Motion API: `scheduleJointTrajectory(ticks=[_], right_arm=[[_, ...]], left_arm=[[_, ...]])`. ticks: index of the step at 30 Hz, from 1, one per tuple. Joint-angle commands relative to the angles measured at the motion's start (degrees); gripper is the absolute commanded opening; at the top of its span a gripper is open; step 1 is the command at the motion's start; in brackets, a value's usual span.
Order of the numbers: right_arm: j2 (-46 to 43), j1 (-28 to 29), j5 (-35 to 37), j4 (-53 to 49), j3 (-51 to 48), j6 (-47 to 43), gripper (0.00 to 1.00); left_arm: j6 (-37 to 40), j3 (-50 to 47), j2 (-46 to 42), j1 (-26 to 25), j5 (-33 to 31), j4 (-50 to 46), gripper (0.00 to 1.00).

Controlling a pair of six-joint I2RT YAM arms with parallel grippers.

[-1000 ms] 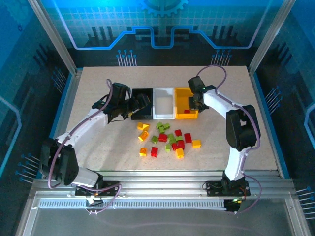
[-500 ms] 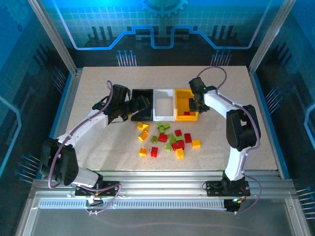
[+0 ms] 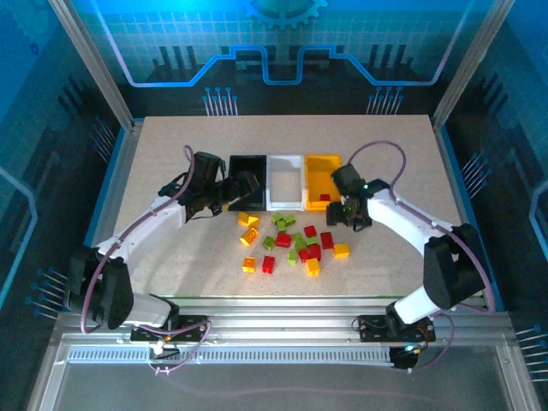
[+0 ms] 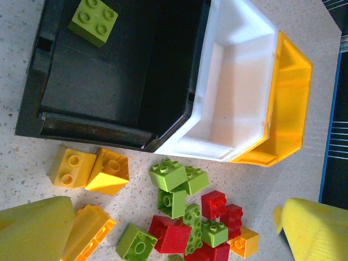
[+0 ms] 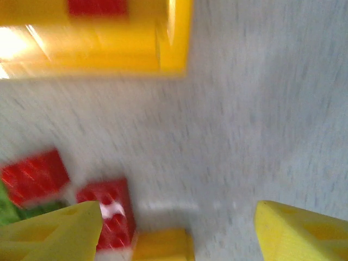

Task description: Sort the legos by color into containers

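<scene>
Next, the right gripper moves back and down onto the yellow lego at the pile's edge (image 3: 342, 250) (image 5: 162, 246) and closes, since bare tabletop beside it leaves a finger room.
Three bins stand in a row: black (image 3: 247, 163), white (image 3: 285, 175), yellow (image 3: 321, 174). The black bin (image 4: 65, 117) holds one green lego (image 4: 92, 20). The white bin (image 4: 239, 98) shows nothing inside. A red lego (image 3: 324, 197) lies in the yellow bin (image 5: 92, 41). Loose red, green and yellow legos (image 3: 295, 244) lie scattered in front of the bins. My left gripper (image 3: 244, 190) hangs open over the black bin's near left part (image 4: 212, 223). My right gripper (image 3: 341, 216) is open and empty just right of the pile, beside a red lego (image 5: 109, 212) and a yellow one (image 5: 163, 244).
Two yellow legos (image 4: 89, 168) sit close to the black bin's near wall, and a third (image 4: 87, 231) lies on the table just in front of them. Bare tabletop (image 3: 394, 171) stretches to the right of the yellow bin and behind the bins. The right wrist view is motion-blurred.
My right gripper has opened and swung from over the yellow bin to above the table beside the pile. The left arm has barely shifted.
</scene>
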Motion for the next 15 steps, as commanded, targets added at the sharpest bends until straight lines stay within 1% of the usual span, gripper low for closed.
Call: scheduleJointTrajectory(ticks=[1,5,15], right_arm=[[-3.93,2.18,-1.24,-4.24,-5.26,4.35,0.75],[-5.11,4.37,-2.0,-3.99,-8.45,5.25,0.75],[0.77,4.89,-3.09,0.58,-9.35,4.85,0.68]], left_arm=[[-0.68,-1.44,-1.17,0.26,1.51,0.65,0.99],[-0.98,-2.27,-1.45,0.27,1.65,1.25,0.99],[-1.59,-3.13,-1.44,0.26,1.69,1.36,0.99]])
